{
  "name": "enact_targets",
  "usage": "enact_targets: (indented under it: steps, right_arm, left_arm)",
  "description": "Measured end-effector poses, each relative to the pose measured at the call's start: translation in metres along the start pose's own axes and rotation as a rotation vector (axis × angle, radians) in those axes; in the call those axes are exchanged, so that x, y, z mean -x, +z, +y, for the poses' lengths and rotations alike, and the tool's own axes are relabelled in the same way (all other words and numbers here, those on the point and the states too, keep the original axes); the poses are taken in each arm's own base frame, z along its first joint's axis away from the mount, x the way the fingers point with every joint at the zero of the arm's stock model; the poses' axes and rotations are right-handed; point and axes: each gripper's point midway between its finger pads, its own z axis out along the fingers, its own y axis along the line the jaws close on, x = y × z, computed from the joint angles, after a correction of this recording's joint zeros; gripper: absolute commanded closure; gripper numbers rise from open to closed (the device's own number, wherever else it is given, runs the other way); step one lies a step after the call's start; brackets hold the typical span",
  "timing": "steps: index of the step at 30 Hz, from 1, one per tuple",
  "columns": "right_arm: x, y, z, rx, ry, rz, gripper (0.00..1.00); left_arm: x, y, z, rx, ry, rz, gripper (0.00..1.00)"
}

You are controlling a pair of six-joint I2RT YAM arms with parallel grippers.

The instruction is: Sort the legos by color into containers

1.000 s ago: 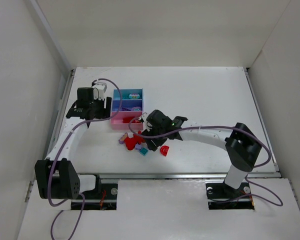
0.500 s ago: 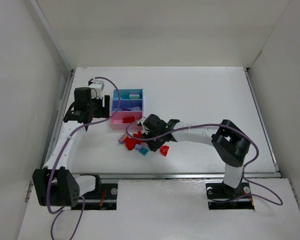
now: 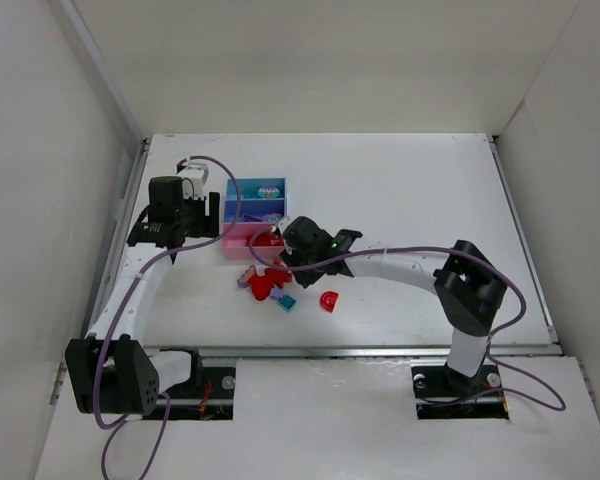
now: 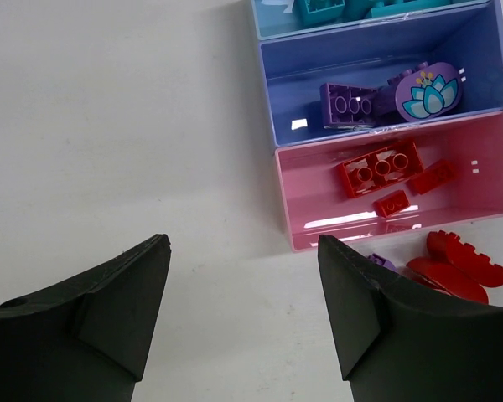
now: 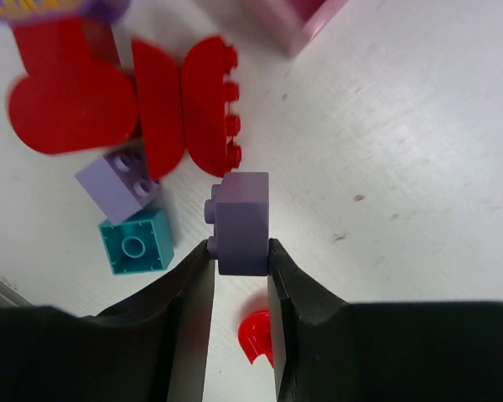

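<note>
Next, my right gripper carries the lilac brick outward over the purple-blue tray (image 3: 258,209) to release, since that tray, holding purple pieces, lies outward beyond the pink tray.
My right gripper (image 5: 239,251) is shut on a lilac brick (image 5: 241,222) and holds it above the table, just right of the loose pile; in the top view it (image 3: 288,250) is near the pink tray's (image 3: 235,241) front right corner. The pile holds red rounded pieces (image 5: 184,100), a lilac brick (image 5: 117,184) and a teal brick (image 5: 134,243); a red arch (image 5: 256,335) lies apart to the right. The joined trays are light blue (image 4: 277,21), purple-blue (image 4: 469,50) and pink (image 4: 318,201). My left gripper (image 4: 243,276) is open and empty over bare table left of the trays.
The pink tray holds red bricks (image 4: 377,167); the purple-blue one holds a purple brick (image 4: 348,105) and a lotus-printed piece (image 4: 432,92); teal pieces (image 4: 323,8) lie in the light blue one. White walls enclose the table (image 3: 430,200) on three sides.
My right gripper has risen from the pile and moved back toward the trays with the lilac brick in it. The left arm has shifted slightly left and then held still.
</note>
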Motion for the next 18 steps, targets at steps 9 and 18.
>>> enact_targets:
  steps: [9,18]
  right_arm:
    - [0.141,-0.073,-0.003,-0.054,0.026,-0.332,1.00]
    - [0.211,-0.005,-0.033,-0.057,0.042,-0.375,1.00]
  left_arm:
    - [-0.002,0.002,0.004,0.011,-0.005,0.000,0.31]
    - [-0.004,0.002,0.009,0.032,-0.010,0.004,0.31]
